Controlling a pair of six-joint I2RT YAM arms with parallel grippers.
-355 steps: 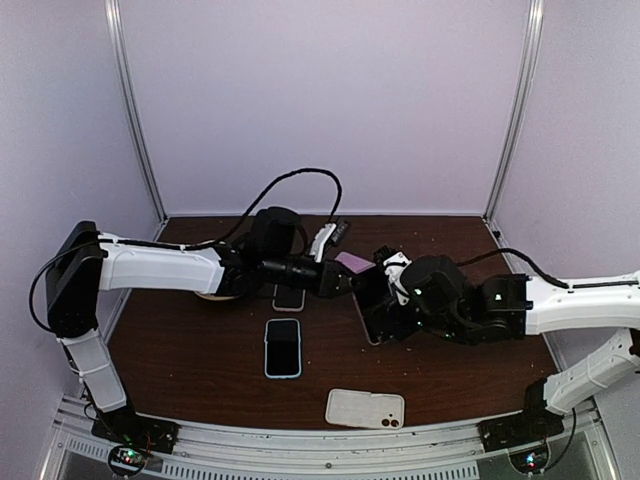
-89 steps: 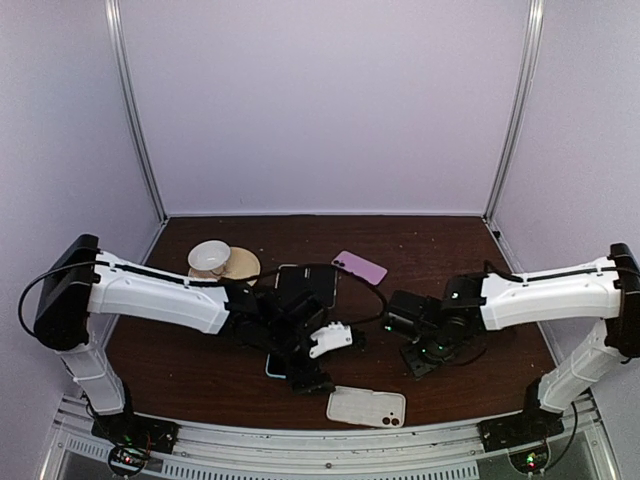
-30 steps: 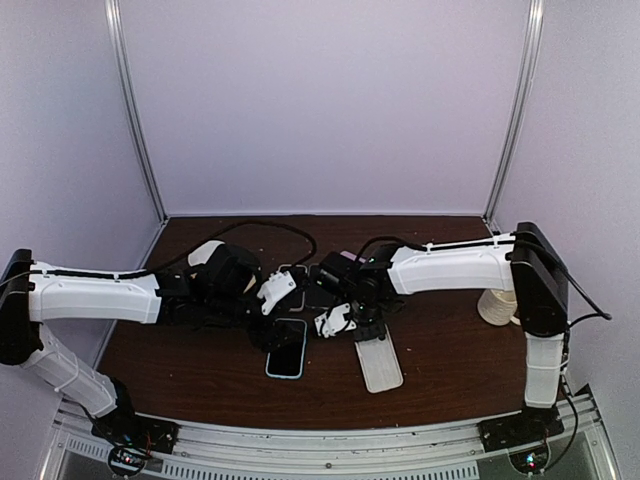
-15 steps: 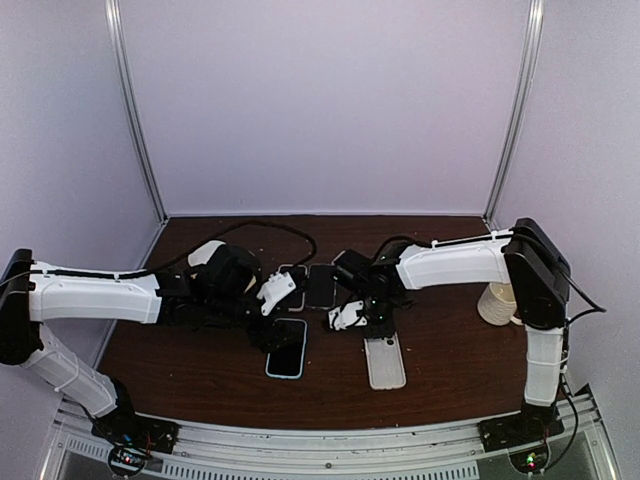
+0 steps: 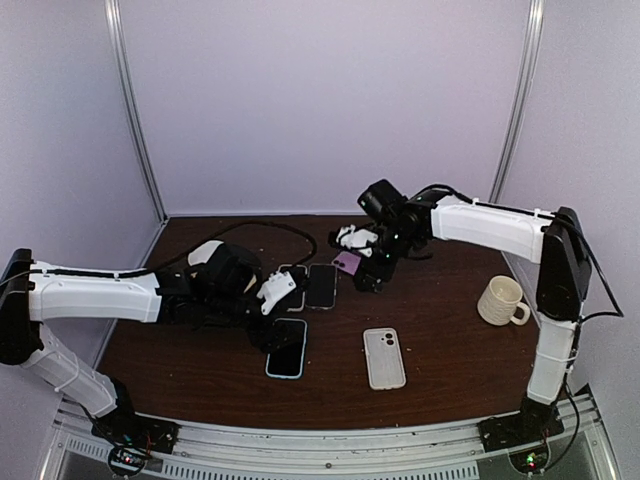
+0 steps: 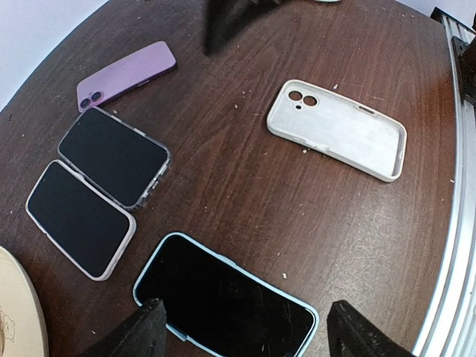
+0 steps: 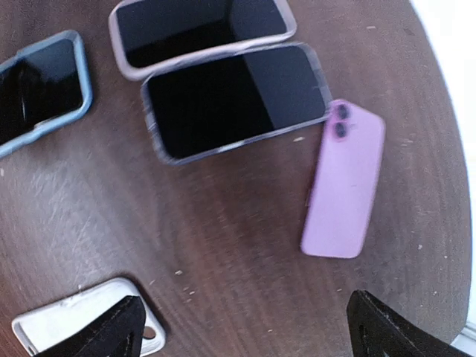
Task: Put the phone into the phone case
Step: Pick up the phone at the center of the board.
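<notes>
My right gripper moves outward and down over the lensless end of the purple phone (image 7: 335,233) next. Bare tabletop flanks that end, while the clear-cased phone crowds the purple phone's lenses.
The empty white phone case (image 5: 384,357) lies flat at the front middle of the table, also seen in the left wrist view (image 6: 336,130) and at the edge of the right wrist view (image 7: 82,323). A purple phone (image 5: 346,262) lies face down farther back (image 7: 343,182) (image 6: 126,74). My right gripper (image 5: 360,258) hovers open above the table beside it, holding nothing (image 7: 245,323). My left gripper (image 5: 270,300) is open and empty over a blue-cased phone (image 6: 223,297).
A blue-cased phone (image 5: 285,347), a clear-cased phone (image 5: 321,285) and a pale pink-cased phone (image 5: 291,287) lie screen up near the left gripper. A cream mug (image 5: 500,300) stands at the right. A wooden disc (image 6: 11,305) sits by the left arm.
My right gripper has opened, left the white case on the table and swung back to hover by the purple phone. The left arm is now still, and its gripper has opened.
</notes>
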